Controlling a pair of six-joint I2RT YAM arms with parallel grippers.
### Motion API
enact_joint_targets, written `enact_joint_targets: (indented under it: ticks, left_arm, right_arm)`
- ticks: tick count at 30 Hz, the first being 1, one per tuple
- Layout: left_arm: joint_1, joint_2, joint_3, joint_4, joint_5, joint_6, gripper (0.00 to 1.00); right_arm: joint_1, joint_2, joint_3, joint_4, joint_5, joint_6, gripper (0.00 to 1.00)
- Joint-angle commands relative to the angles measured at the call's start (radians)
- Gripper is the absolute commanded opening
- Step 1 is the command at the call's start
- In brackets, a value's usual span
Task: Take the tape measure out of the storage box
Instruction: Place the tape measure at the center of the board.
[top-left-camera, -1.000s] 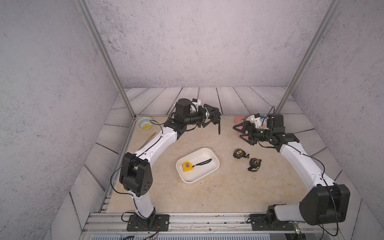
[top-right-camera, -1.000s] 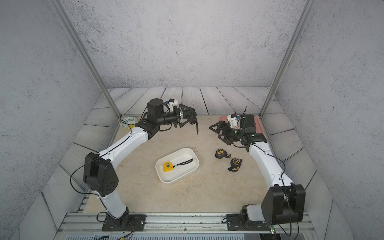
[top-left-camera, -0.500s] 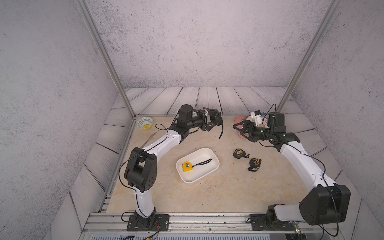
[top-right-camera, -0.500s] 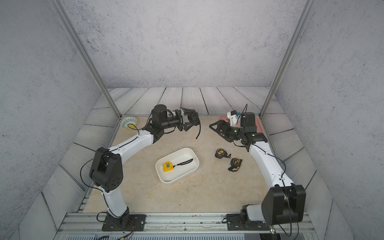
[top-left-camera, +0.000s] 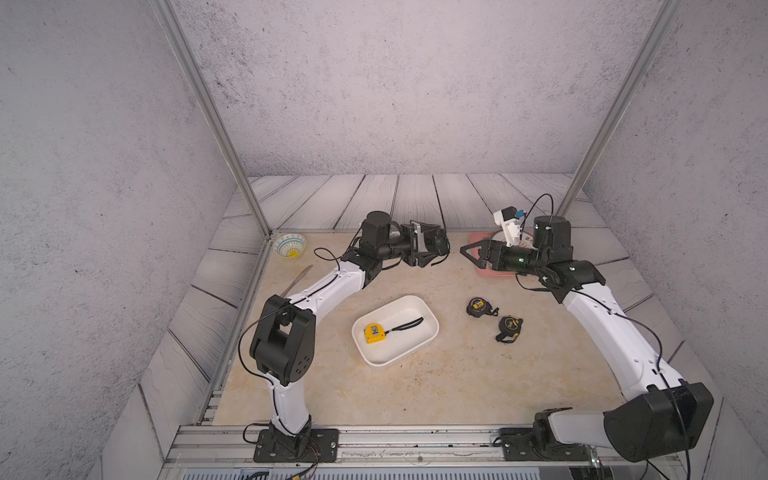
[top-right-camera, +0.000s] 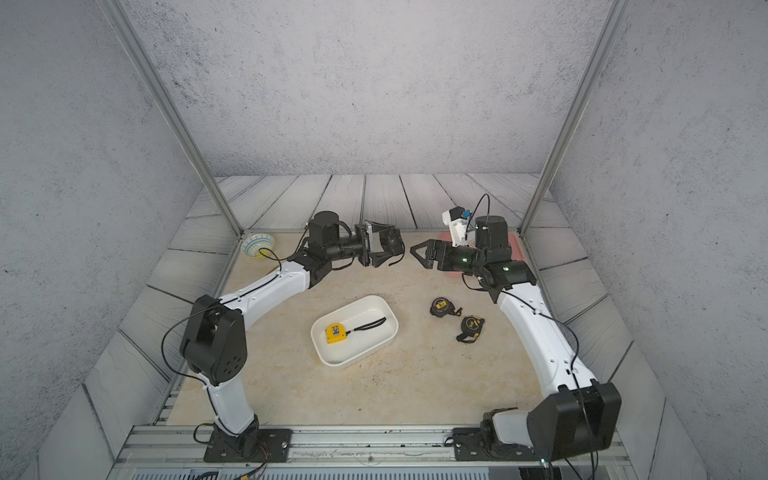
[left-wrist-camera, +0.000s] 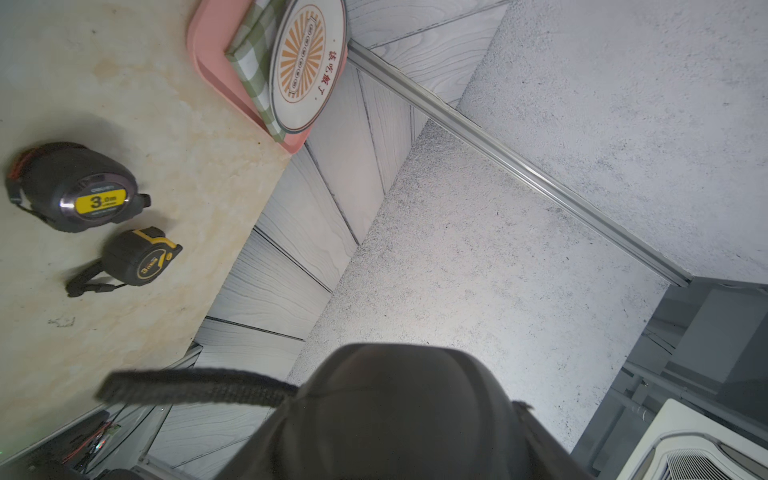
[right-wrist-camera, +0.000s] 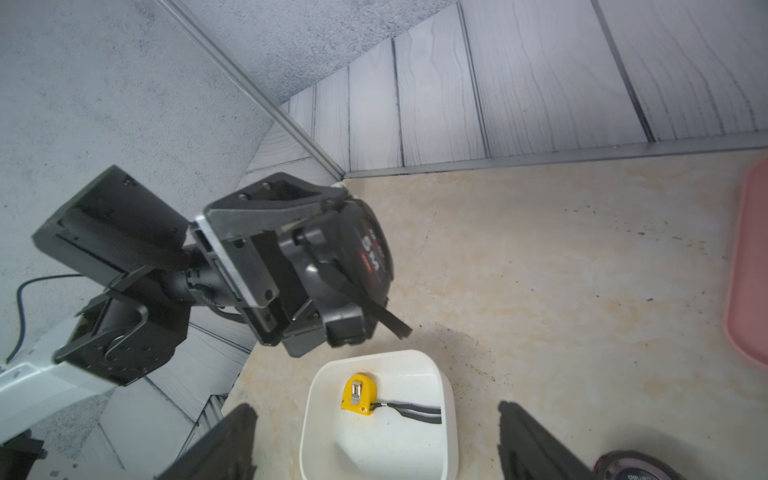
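The black tape measure's free side faces my right gripper across a gap, outside the holding fingers. My right gripper will move toward the left gripper next and close on it.
The white storage box sits mid-table and holds a yellow tape measure with a black strap. Behind the box and above the table, my left gripper is shut on a black tape measure, whose strap hangs loose. My right gripper faces it from the right, a short gap away. It is open and holds nothing. In the right wrist view the box lies beneath its fingers.
Two more black tape measures lie on the table right of the box. A pink tray with a plate stands at the back right. A small patterned bowl sits at the back left.
My left gripper has come lower and slightly toward the right gripper, still carrying the black tape measure. The right gripper has shifted a little toward it.
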Motion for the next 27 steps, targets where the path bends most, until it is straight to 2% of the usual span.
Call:
enact_joint_targets:
  ticks: [1,10,27]
  left_arm:
    - [-0.008,-0.041,0.033,-0.027,0.037,0.048,0.0]
    - [-0.015,-0.044,0.041,-0.093,0.051,0.078,0.0]
    - [-0.029,-0.063,0.024,-0.082,0.033,0.077,0.0]
  right_arm:
    - [0.041,0.035,0.056,-0.017,0.029,-0.082,0.92]
    - [0.123,0.12,0.141,-0.109,0.108,-0.19,0.92]
    - [0.165,0.219,0.148,-0.053,0.169,-0.183,0.91]
